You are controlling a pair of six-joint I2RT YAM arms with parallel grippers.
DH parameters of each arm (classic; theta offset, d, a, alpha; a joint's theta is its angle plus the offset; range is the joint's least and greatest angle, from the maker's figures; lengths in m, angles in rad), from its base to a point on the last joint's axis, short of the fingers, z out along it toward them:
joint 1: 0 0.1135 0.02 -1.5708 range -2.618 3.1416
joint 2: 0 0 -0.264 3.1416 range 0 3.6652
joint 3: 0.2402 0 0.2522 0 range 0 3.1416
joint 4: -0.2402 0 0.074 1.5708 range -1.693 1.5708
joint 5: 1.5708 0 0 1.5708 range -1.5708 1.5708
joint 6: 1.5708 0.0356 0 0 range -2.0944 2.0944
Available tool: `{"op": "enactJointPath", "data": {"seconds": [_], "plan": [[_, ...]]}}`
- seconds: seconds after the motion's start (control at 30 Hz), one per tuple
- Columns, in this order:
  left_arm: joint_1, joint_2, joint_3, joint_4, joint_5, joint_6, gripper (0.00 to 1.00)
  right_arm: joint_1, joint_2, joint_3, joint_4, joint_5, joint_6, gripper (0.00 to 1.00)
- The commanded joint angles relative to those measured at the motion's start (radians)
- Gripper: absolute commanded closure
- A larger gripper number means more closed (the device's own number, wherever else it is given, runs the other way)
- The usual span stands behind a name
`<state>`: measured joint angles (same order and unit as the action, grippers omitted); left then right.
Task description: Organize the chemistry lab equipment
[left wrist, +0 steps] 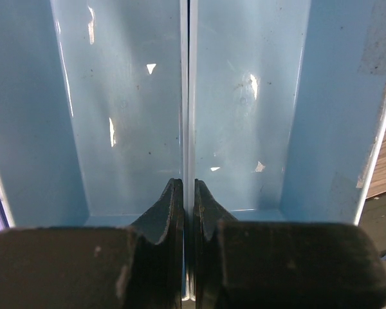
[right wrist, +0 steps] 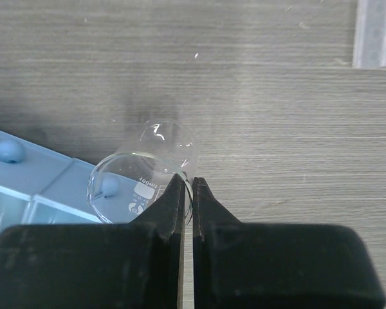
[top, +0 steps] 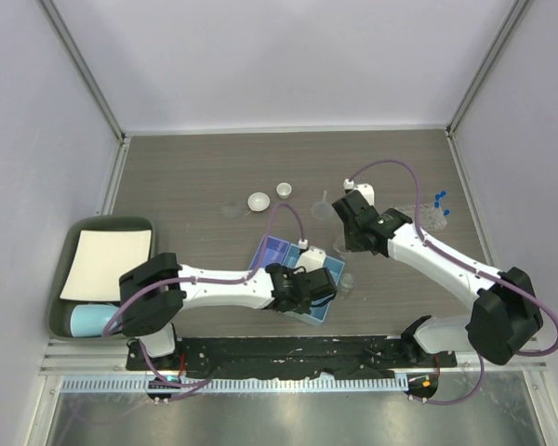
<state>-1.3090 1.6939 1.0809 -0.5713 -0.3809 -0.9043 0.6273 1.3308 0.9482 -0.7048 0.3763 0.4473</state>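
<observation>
I will next drag the tray (top: 277, 255) with my left gripper toward the open tabletop to the gripper's right in the top view. Then I will let go of the tray's divider.
My left gripper (left wrist: 187, 187) is shut on the thin divider wall (left wrist: 185, 116) of a blue compartment tray (top: 277, 255); it sits at the tray's near right part (top: 309, 290). My right gripper (right wrist: 188, 187) is shut on the rim of a clear glass beaker (right wrist: 148, 167), held tilted beside the tray's far right corner (right wrist: 32, 187). From above, this gripper (top: 351, 240) hides only part of the beaker. Two white dishes (top: 259, 201) (top: 284, 190) and a clear funnel (top: 325, 206) lie behind the tray. Blue-capped test tubes (top: 441, 199) stand in a clear rack (top: 426, 219) at the right.
A green bin (top: 67, 243) holding a white sheet sits at the left edge, with a pale-blue cup (top: 91, 321) lying at its near end. Grey walls close in the table's back and sides. The rack's edge shows in the right wrist view (right wrist: 376, 32).
</observation>
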Motion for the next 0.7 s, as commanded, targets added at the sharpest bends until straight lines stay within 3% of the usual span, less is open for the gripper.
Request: {"op": "enactJointPath", "data": {"seconds": [0.0,0.5,0.67], "plan": [[-0.006,0.081,0.057,0.096,0.046,0.057,1.0,0.005,-0.077,0.09,-0.048,0.11,-0.009,0.99],[0.037,0.237,0.264,0.133,0.122,0.225,0.99,0.002,-0.087,0.301,-0.144,0.107,-0.033,0.99],[0.05,0.262,0.269,0.159,0.135,0.268,0.74,0.003,-0.087,0.297,-0.142,0.098,-0.03,0.99]]}}
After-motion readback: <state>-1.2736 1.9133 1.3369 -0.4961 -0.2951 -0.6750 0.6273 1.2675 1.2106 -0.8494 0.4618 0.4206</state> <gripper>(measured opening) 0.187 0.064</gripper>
